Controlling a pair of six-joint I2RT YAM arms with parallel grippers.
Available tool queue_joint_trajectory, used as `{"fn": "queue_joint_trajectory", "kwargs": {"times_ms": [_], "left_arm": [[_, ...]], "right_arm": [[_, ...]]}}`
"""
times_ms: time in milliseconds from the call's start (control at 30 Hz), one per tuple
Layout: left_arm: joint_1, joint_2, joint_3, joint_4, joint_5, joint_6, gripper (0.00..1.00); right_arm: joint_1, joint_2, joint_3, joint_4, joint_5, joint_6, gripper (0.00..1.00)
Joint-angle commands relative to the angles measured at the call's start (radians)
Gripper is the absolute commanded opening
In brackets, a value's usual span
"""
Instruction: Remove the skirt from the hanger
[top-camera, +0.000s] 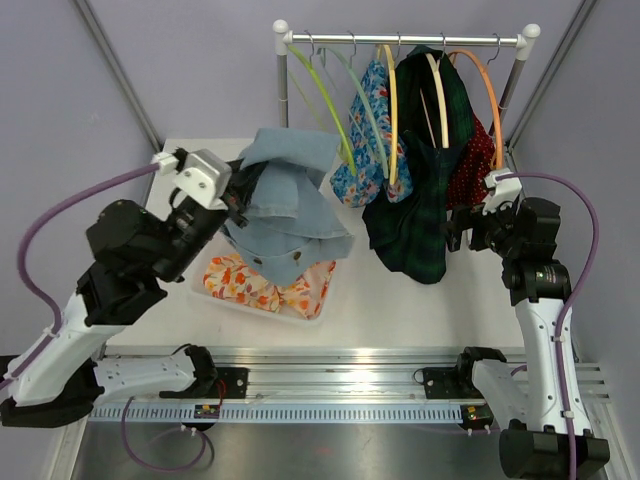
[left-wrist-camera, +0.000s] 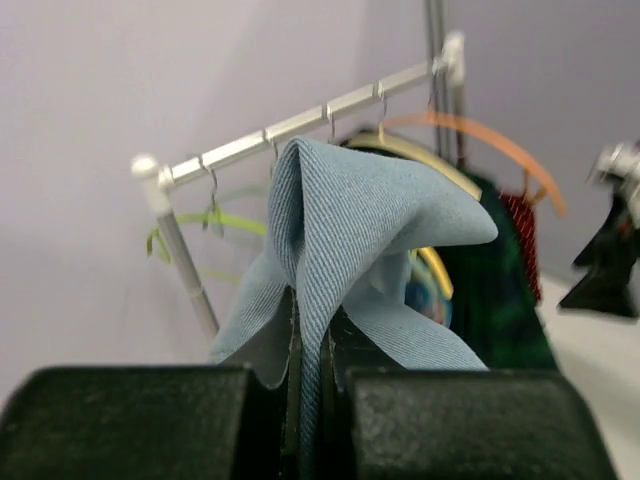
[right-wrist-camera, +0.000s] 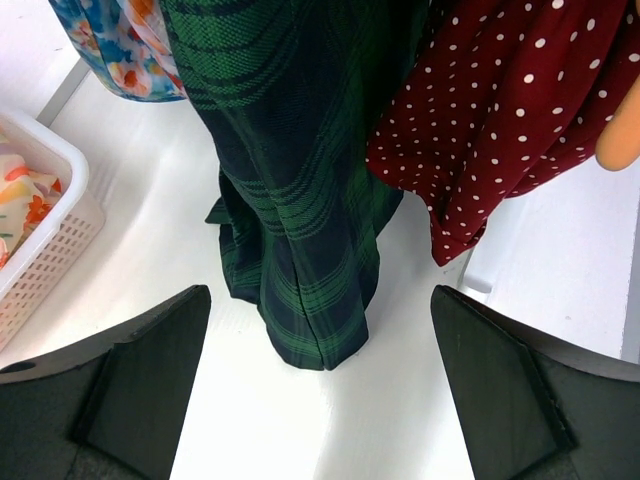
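Note:
The fingers of my left gripper go down and tilt into the white basket (top-camera: 265, 284) next, since the held denim skirt already hangs over the floral clothes there.
A light blue denim skirt (top-camera: 290, 205) hangs bunched at the left of the rack, over the white basket. Its top edge lies near the lower end of a green hanger (top-camera: 322, 92); whether it still sits on that hanger I cannot tell. My left gripper (top-camera: 240, 195) is shut on a fold of the skirt. In the left wrist view the denim (left-wrist-camera: 350, 210) rises out of the left gripper (left-wrist-camera: 312, 340), pinched between its fingers. My right gripper (top-camera: 462, 228) stands open and empty at the right. The right gripper (right-wrist-camera: 318, 300) faces the hem of a green plaid skirt (right-wrist-camera: 300, 190).
The clothes rack (top-camera: 400, 40) crosses the back of the table. It carries a floral skirt (top-camera: 372, 120), the green plaid skirt (top-camera: 420, 200) and a red dotted skirt (top-camera: 478, 160) on an orange hanger (top-camera: 482, 75). A white basket (top-camera: 262, 300) holds floral clothes.

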Motion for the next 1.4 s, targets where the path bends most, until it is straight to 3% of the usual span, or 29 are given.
{"fn": "queue_joint_trajectory", "kwargs": {"times_ms": [0,300,467,633,800,867,967,1000,1100,1133,1200,1367], "left_arm": [[0.047,-0.045,-0.152,-0.060,-0.046,-0.036,0.00],[0.146,-0.251,-0.634,-0.027,0.012,-0.358,0.00],[0.176,-0.314,-0.896,0.032,-0.005,-0.677,0.00],[0.253,-0.184,-1.062,0.153,0.074,-0.889,0.00],[0.362,0.017,-1.120,0.314,0.211,-0.953,0.02],[0.388,0.097,-1.117,0.345,0.271,-0.949,0.11],[0.434,0.143,-1.087,0.360,0.366,-0.935,0.43],[0.442,0.137,-1.073,0.349,0.380,-0.915,0.59],[0.440,0.053,-1.021,0.279,0.369,-0.884,0.74],[0.440,0.022,-1.004,0.233,0.342,-0.860,0.86],[0.439,-0.090,-0.959,0.147,0.328,-0.823,0.99],[0.440,-0.257,-0.825,-0.072,0.328,-0.743,0.99]], "right_arm": [[-0.012,-0.008,-0.008,0.056,0.003,0.012,0.99],[-0.014,0.001,-0.008,0.059,0.006,0.007,0.99],[-0.014,0.004,-0.008,0.057,0.006,0.006,0.99],[-0.014,0.001,-0.010,0.051,-0.013,0.000,1.00],[-0.015,-0.013,0.015,0.002,-0.123,-0.065,0.99],[-0.015,-0.010,0.050,-0.047,-0.172,-0.091,1.00],[-0.014,0.012,0.129,-0.131,-0.273,-0.146,1.00],[-0.014,0.019,0.157,-0.150,-0.316,-0.157,1.00],[-0.012,0.082,0.300,-0.233,-0.391,-0.142,0.99],[-0.014,0.105,0.344,-0.289,-0.411,-0.139,0.98],[-0.012,0.186,0.484,-0.338,-0.451,-0.111,0.96],[0.092,0.357,0.758,-0.392,-0.378,-0.037,0.93]]}}
